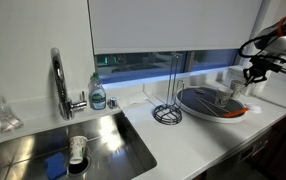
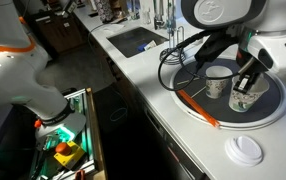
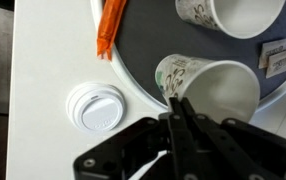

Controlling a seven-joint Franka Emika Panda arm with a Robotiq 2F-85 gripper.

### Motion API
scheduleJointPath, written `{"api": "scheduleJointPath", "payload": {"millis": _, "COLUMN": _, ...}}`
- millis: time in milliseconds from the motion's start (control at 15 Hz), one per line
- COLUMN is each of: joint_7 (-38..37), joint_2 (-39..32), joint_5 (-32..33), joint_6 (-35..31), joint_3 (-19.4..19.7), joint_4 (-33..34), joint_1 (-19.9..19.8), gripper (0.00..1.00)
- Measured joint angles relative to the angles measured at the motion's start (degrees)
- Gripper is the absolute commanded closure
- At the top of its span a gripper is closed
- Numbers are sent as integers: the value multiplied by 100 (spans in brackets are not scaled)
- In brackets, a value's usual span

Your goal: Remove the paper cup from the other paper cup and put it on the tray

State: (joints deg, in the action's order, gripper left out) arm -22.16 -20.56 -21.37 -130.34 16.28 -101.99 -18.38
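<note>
The cups are apart and the tray spot (image 2: 240,113) (image 3: 159,80) beside the upright cup lies below. So my gripper next moves slightly down there and releases the other cup's rim.
Two white patterned paper cups are apart over the grey oval tray (image 2: 274,108). One cup (image 2: 216,82) stands upright on it and also shows in the wrist view (image 3: 245,12). My gripper (image 3: 178,103) is shut on the rim wall of the other paper cup (image 3: 211,88), one finger inside and one outside. That cup (image 2: 243,98) is slightly tilted, low on the tray. I cannot tell whether its base touches. In an exterior view the gripper (image 1: 253,68) hangs over the tray (image 1: 205,104).
An orange-red strip (image 3: 111,26) lies on the tray's edge. A white plastic lid (image 3: 95,107) lies on the counter beside the tray. Small packets (image 3: 275,55) lie on the tray. A black wire stand (image 1: 168,112), soap bottle (image 1: 98,93), faucet (image 1: 59,80) and sink (image 1: 73,145) are further along.
</note>
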Motion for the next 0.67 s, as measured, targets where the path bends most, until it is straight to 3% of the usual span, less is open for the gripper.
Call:
{"api": "scheduleJointPath", "payload": {"millis": 333, "joint_7": -22, "joint_2": -285, "joint_5": 0, "joint_6": 1, "joint_3": -50, "joint_4": 202, "joint_1": 0, "gripper": 99}}
{"api": "scheduleJointPath", "payload": {"millis": 400, "joint_7": -22, "joint_2": -326, "joint_5": 0, "joint_6": 1, "joint_3": -57, "joint_4": 231, "joint_1": 0, "gripper": 76}}
{"api": "scheduleJointPath", "payload": {"millis": 667, "joint_7": -53, "joint_2": -414, "joint_5": 6, "joint_6": 3, "joint_3": -60, "joint_4": 296, "joint_1": -3, "gripper": 48}}
